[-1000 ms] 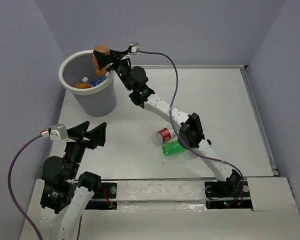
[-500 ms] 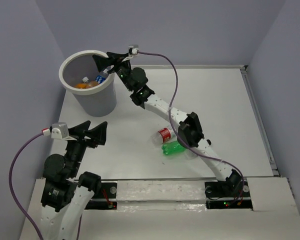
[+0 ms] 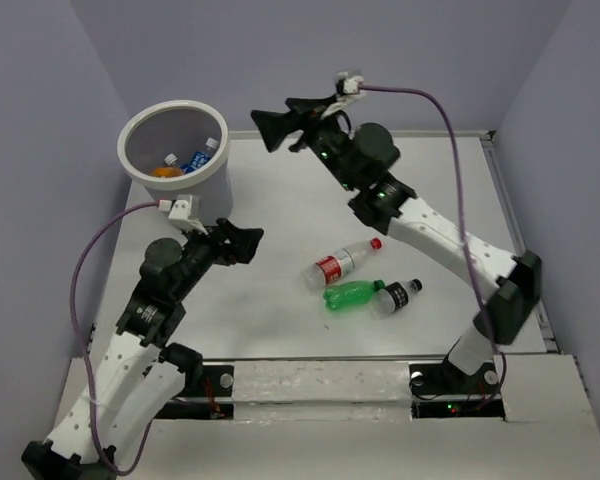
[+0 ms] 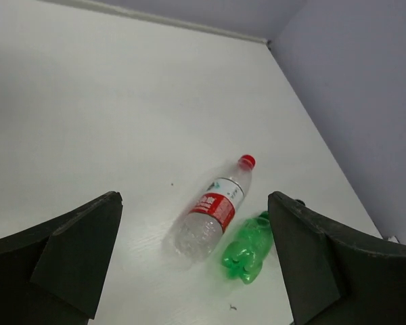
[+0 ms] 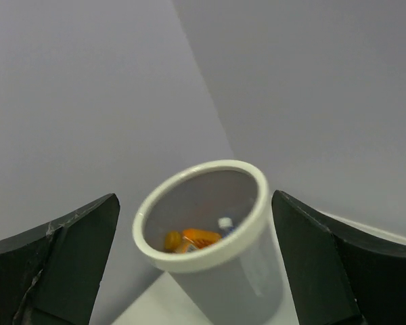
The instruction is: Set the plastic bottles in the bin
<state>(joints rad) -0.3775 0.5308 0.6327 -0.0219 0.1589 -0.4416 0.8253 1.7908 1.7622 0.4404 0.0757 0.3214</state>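
The clear bottle's shoulder (image 3: 357, 255) (image 4: 238, 176) is below my left gripper and to its right in the top view, so next I should bring it across and down there.
The bin (image 3: 145, 181) stands at the back left, holding an orange bottle (image 3: 165, 171) and a blue-labelled one (image 3: 195, 160). Three plastic bottles lie mid-table: a clear one with red label and cap (image 3: 340, 265), a green one (image 3: 352, 295) and a dark-labelled one (image 3: 400, 296). My left gripper (image 3: 252, 243) is open and empty, left of the red-labelled bottle (image 4: 213, 210) and green bottle (image 4: 249, 245). My right gripper (image 3: 265, 130) hangs open and empty, right of the bin and above its rim (image 5: 257, 203). Orange bottles (image 5: 201, 238) show inside the bin.
Grey walls close the table at the back and both sides. A raised edge (image 3: 510, 230) runs along the right side. Purple cables loop from both wrists.
The right gripper opened and let the orange bottle drop into the bin, then drew back to the right. The left arm reached forward toward the bottles on the table.
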